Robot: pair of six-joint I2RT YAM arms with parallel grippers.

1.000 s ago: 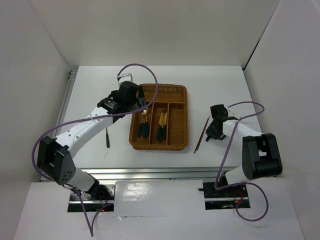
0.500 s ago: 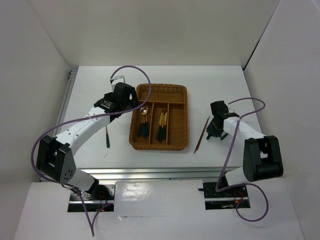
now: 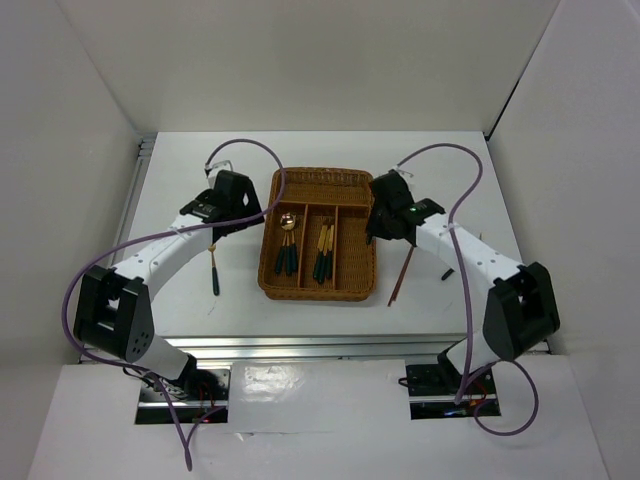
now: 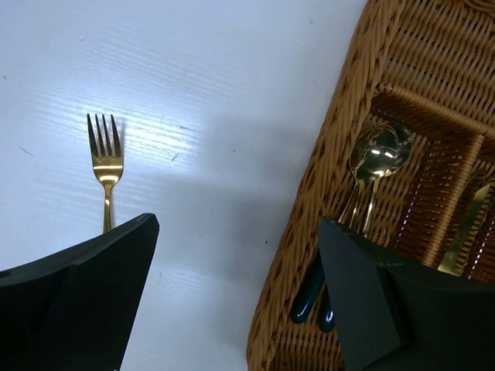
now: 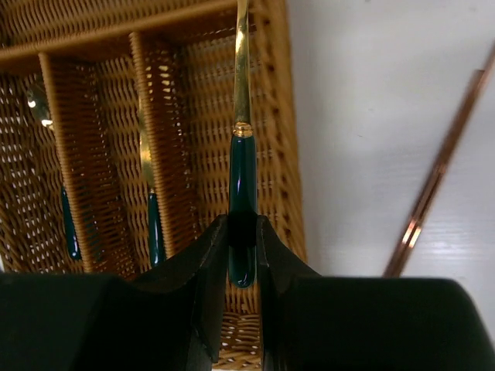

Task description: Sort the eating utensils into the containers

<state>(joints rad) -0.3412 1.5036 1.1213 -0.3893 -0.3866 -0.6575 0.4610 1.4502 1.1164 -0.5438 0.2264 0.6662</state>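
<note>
My right gripper is to go left in the top view and down into the tray's empty slot to let go of the fork's teal handle, since the other slots hold spoons and knives.
My right gripper (image 5: 242, 224) is shut on the dark teal handle of a gold-necked fork (image 5: 242, 116), which hangs over the right long slot of the wicker tray (image 5: 282, 154). From above, the right gripper (image 3: 378, 228) sits at the right rim of the tray (image 3: 316, 294). My left gripper (image 4: 238, 224) is open and holds nothing, above the table by the tray's left wall (image 4: 309, 232). A gold fork (image 4: 106, 166) lies on the table to its left, and the same fork (image 3: 214, 272) shows from above. Spoons (image 3: 287, 245) lie in the left slot, more utensils (image 3: 323, 250) in the middle slot.
Two thin reddish-brown chopsticks (image 3: 400, 275) lie on the table just right of the tray, and the chopsticks (image 5: 441, 166) are also in the right wrist view. Purple cables (image 3: 440, 150) arc above both arms. The table's metal edge (image 3: 140, 190) runs along the left.
The right arm swung left from the table's right side to the tray's right rim. The left gripper drew back left off the tray and stayed open.
</note>
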